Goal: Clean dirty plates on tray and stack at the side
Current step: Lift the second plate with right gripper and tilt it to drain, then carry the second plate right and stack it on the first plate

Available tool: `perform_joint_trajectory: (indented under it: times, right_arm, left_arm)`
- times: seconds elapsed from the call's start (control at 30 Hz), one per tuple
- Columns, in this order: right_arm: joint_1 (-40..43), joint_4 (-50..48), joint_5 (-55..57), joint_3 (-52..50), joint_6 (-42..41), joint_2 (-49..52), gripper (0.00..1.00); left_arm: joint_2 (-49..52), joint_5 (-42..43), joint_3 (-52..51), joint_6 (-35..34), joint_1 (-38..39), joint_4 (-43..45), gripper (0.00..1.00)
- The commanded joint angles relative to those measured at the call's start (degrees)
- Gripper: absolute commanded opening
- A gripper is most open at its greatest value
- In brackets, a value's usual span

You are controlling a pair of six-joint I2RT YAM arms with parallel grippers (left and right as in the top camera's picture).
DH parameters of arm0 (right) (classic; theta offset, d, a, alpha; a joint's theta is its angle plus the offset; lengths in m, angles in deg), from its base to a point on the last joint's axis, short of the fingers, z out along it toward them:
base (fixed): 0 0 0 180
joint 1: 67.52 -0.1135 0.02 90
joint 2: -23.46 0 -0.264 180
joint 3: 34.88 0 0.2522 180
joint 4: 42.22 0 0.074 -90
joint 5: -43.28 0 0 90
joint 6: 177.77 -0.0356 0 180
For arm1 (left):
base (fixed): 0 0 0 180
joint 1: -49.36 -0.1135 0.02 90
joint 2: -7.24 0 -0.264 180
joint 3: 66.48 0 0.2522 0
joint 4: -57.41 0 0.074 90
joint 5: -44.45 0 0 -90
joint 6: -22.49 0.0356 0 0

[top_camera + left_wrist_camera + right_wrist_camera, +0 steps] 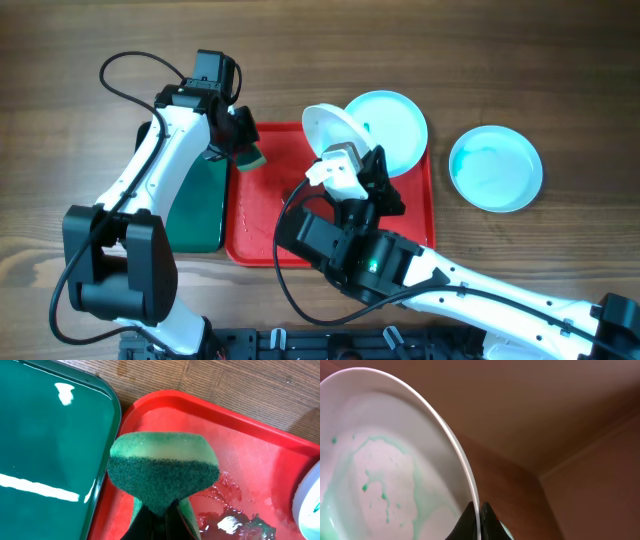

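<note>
My right gripper should first carry the held plate past the red tray's edge, and then it should lower the plate onto the first plate [496, 168] at the side.
My right gripper [345, 160] is shut on the rim of a white plate [330, 130] and holds it tilted on edge above the red tray [262, 215]. In the right wrist view the plate's face [385, 460] shows teal smears, with the fingers [479, 512] pinching its rim. A second plate [395, 125] lies at the tray's back right corner. A third plate [495, 167] rests on the table to the right. My left gripper [243, 140] is shut on a green sponge [162, 467] over the tray's back left corner.
A dark green tray [198, 205] lies left of the red tray, also in the left wrist view [45, 445]. Wet mess with a little teal sits on the red tray floor. Wood table all round.
</note>
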Motion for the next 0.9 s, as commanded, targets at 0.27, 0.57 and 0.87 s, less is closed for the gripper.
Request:
perform_joint_trajectory:
  times: [0.27, 0.57, 0.87]
  right_arm:
    - [0.0, 4.1, -11.1, -0.6, -11.2, -1.0, 0.04]
    - [29.6, 12.5, -59.5, -0.6, -21.4, -6.9, 0.04]
    - [70.5, 10.5, -76.9, -0.9, -15.4, -4.7, 0.04]
  left_arm:
    - [-0.2, -0.6, 0.3, -0.5, 0.0, 0.2, 0.04]
    - [-0.2, -0.6, 0.3, -0.4, 0.0, -0.2, 0.04]
    - [-0.2, -0.6, 0.3, -0.3, 0.0, -0.5, 0.04]
